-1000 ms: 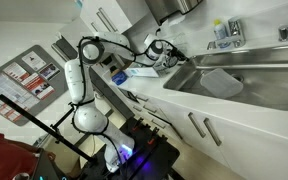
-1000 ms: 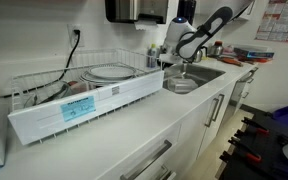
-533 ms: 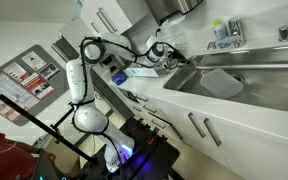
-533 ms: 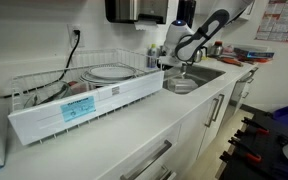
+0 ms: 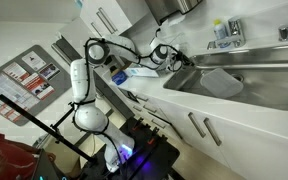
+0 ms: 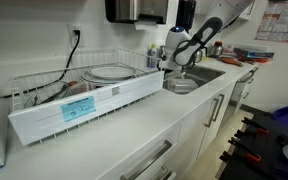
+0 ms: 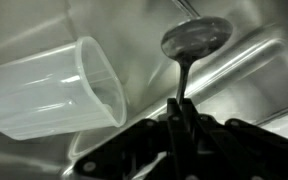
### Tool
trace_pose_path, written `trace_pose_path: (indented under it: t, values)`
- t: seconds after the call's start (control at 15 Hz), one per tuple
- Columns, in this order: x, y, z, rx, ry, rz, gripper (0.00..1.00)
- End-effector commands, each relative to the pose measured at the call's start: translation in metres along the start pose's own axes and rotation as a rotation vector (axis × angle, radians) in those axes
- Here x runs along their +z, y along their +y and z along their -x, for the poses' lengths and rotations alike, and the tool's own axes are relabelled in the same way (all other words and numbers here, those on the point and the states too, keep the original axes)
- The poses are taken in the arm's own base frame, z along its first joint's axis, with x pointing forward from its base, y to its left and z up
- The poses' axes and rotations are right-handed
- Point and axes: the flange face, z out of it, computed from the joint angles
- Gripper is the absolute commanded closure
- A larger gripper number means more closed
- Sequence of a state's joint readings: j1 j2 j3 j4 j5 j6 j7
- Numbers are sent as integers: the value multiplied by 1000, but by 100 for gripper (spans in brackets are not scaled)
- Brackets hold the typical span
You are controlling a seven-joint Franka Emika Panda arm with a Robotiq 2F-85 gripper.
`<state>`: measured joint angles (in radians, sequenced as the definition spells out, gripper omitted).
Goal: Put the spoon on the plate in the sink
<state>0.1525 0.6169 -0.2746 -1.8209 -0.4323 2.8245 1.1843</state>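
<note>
The robot's gripper next needs to go down and outward and release the spoon's handle on the sink bottom (image 5: 193, 77) (image 7: 142, 28) beside the cup's opening, since that spot is below the gripper and farther outward.
In the wrist view my gripper (image 7: 180, 112) is shut on the handle of a metal spoon (image 7: 192, 40), whose bowl points away from me over the steel sink. A clear plastic cup (image 7: 54, 85) lies on its side to the left of the spoon. In both exterior views the gripper (image 5: 164, 55) (image 6: 174, 55) hangs at the sink's end nearest the dish rack. The cup (image 5: 222, 82) lies in the sink basin; it also shows in an exterior view (image 6: 181, 86) below the gripper.
A white wire dish rack (image 6: 84, 90) holding plates stands on the counter beside the sink (image 5: 249, 75). A faucet (image 5: 284, 33) and bottles (image 5: 227, 33) stand at the back of the sink. Cabinets hang above the counter.
The arm has moved a little toward the sink with the spoon still held; the elbow has shifted slightly.
</note>
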Motion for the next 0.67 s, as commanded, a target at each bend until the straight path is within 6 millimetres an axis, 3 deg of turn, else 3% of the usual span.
trace_pose_path:
  t: [0.0,0.27,0.6]
  values:
    - [37,-2,-5,7,40,19,98]
    - [82,-3,2,21,9,67,98]
    - [124,-6,5,64,-9,115,98]
